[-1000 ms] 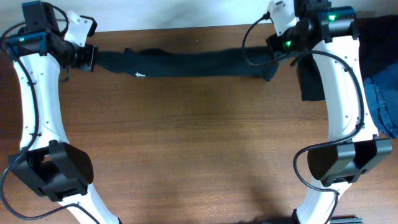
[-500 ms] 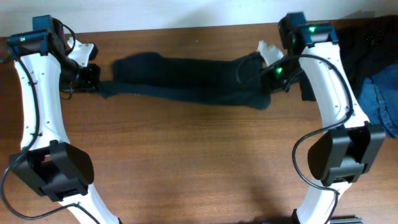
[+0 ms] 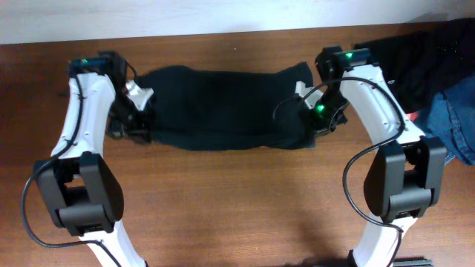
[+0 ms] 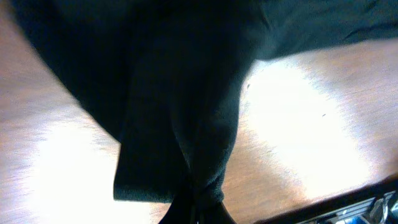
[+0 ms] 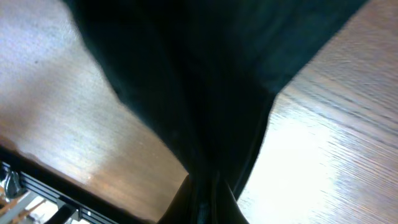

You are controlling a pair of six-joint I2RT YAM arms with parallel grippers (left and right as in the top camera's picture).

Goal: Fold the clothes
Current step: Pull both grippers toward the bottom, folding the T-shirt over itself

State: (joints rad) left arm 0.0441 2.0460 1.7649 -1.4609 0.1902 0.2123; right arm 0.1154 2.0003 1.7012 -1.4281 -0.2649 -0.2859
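Observation:
The left gripper next draws back and down to bare wood nearer my base and releases the shirt's held corner, since its fingers hold it bunched.
The clothes [image 3: 223,104], a black T-shirt, lie stretched flat across the back half of the wooden table [image 3: 237,200], between my two arms. My left gripper [image 3: 136,132] is shut on the shirt's left front corner. My right gripper [image 3: 313,127] is shut on its right front corner. In the left wrist view the black fabric [image 4: 180,93] gathers into a bunched fold that runs into the closed left gripper [image 4: 196,208]. The right wrist view shows the cloth [image 5: 199,74] narrowing in the same way into the closed right gripper [image 5: 205,199].
A heap of other garments lies at the table's right end: a black one [image 3: 415,52] at the back and blue denim [image 3: 454,126] in front of it. The table's back edge runs along the white wall [image 3: 185,18].
Both grippers have come forward from the table's back edge, pulling the shirt with them. The shirt has opened from a thin rope-like band into a wide flat layer.

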